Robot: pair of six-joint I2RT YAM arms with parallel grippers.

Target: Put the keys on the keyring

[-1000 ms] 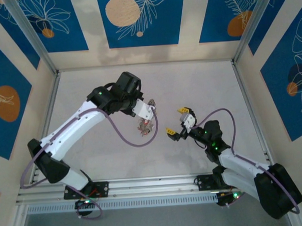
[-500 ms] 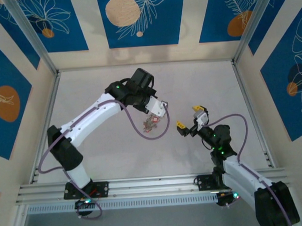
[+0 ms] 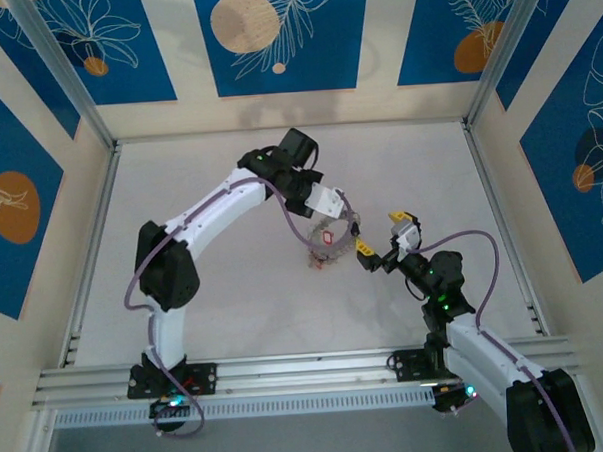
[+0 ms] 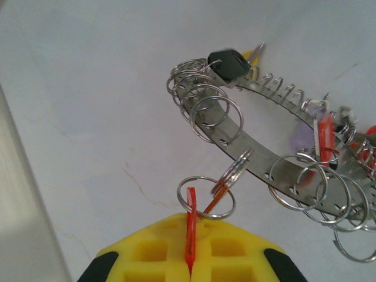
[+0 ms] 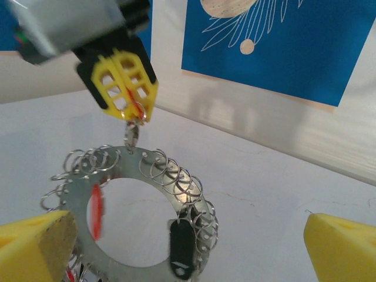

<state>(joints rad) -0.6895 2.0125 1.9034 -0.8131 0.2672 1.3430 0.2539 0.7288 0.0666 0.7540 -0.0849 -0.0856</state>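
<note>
The keyring (image 3: 328, 241) still hangs, so my left gripper will lower away from the open one to the pale table below it and release the red tag.
The keyring (image 3: 328, 241) is a flat grey metal band with a hollow centre, fringed with small split rings, and it hangs above the table. My left gripper (image 4: 189, 271) is shut on a thin red tag (image 4: 190, 232). That tag hangs from a split ring (image 4: 205, 197) linked to the keyring band (image 4: 264, 154). A black fob (image 4: 228, 63) and another red tag (image 4: 324, 134) dangle from the band. My right gripper (image 5: 188, 258) is open, its yellow fingers (image 5: 35, 247) wide apart, with the keyring (image 5: 120, 166) hanging between and just ahead of them. In the overhead view the two grippers (image 3: 333, 207) (image 3: 381, 235) are close together.
The pale table (image 3: 224, 289) is bordered by aluminium rails (image 3: 91, 225) at left, right and front, with blue patterned wall panels (image 3: 273, 37) behind. The left arm's purple cable (image 3: 280, 202) loops beside its forearm.
My left arm has swung right and forward, carrying the hanging keyring up to the right gripper. The right gripper has moved right and stays open.
</note>
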